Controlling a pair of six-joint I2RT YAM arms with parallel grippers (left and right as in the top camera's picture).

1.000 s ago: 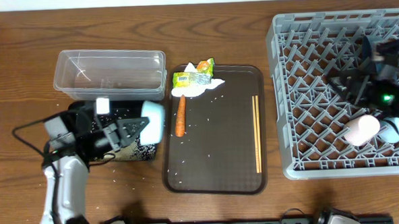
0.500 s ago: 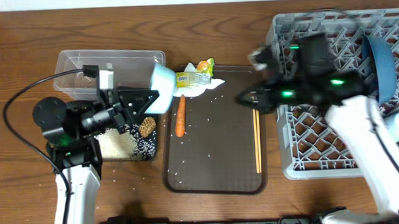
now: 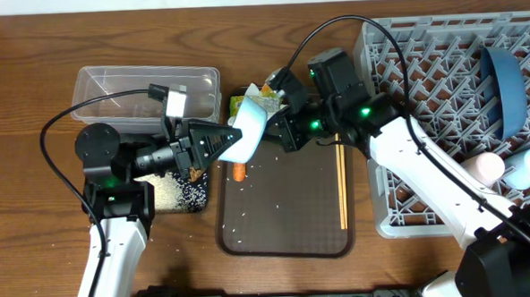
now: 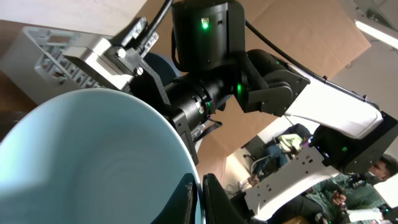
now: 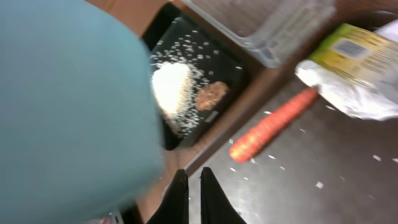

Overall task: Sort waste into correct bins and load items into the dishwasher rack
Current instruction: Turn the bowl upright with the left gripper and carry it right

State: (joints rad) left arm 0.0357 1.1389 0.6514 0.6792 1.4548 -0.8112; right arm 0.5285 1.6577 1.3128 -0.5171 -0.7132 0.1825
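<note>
My left gripper swings across, lowers the bowl (image 3: 248, 131) level and lets it go next. The serving tray's bare middle (image 3: 272, 177) lies below, to the gripper's right in the overhead view.
My left gripper (image 3: 227, 143) is shut on the rim of the light blue bowl (image 3: 248, 131) and holds it tilted above the left edge of the brown serving tray; the rim sits between its fingers in the left wrist view (image 4: 200, 199). My right gripper (image 3: 273, 130) hangs just right of the bowl (image 5: 68, 106), its fingers (image 5: 193, 193) together with nothing between them. The carrot (image 3: 239, 173), wrapper (image 3: 243, 103) and tissue (image 3: 262, 91) lie on the serving tray. Chopsticks (image 3: 341, 176) lie at its right. The dark blue dish (image 3: 504, 84), pink cup (image 3: 484, 168) and light blue cup (image 3: 527, 167) sit in the rack (image 3: 411, 205).
The clear tub (image 3: 146, 89) stands at the back left. The black tray (image 3: 196, 203) in front of it holds a rice pile (image 5: 171, 87) and the brown lump (image 5: 211, 95). Rice grains are scattered on the serving tray (image 3: 286, 219).
My left arm has carried the bowl right, from over the black tray to over the serving tray. My right arm has swung left from the rack to beside the bowl.
</note>
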